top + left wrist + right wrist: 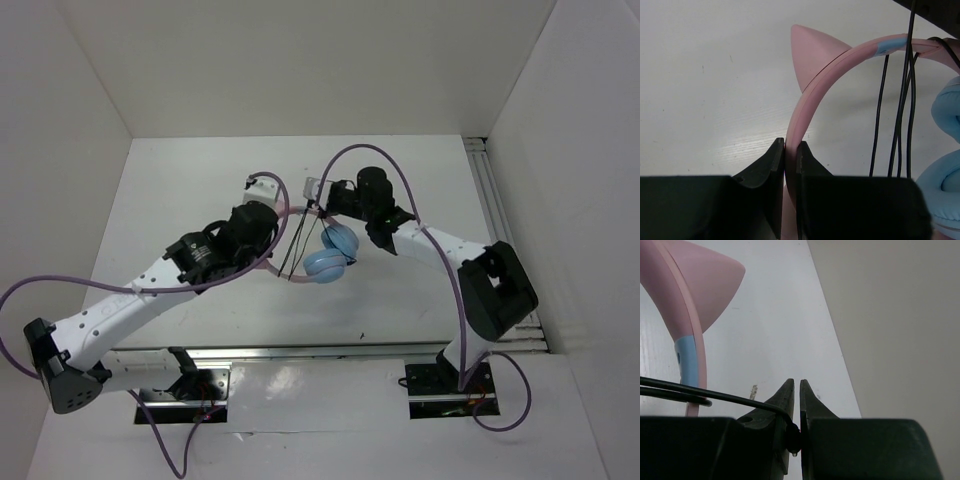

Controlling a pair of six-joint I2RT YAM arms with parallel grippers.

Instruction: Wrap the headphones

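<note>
The near tabletop is below and back from my left gripper, so I will next lower the headband (pixel 284 213) back and to the left in the top view and let go of it.
The headphones have two light blue ear cups (pixel 332 252) and a thin pink headband (pixel 284 213), held above the table between both arms. My left gripper (pixel 274 230) is shut on the headband (pixel 799 120) just below a pink cat-ear point (pixel 812 55). Several strands of the thin black cord (pixel 900 110) hang over the band beside the ear cups (pixel 946 116). My right gripper (pixel 322 196) is at the band's far end. In the right wrist view it (pixel 800 386) is shut on the cord's end (pixel 796 432), with the cord (pixel 715 394) running left past the headband (pixel 689 357).
White walls enclose the table (pixel 180 190) on the left, back and right. A metal rail (pixel 500 215) runs along the right side. Thick purple robot cables (pixel 400 175) loop over both arms.
</note>
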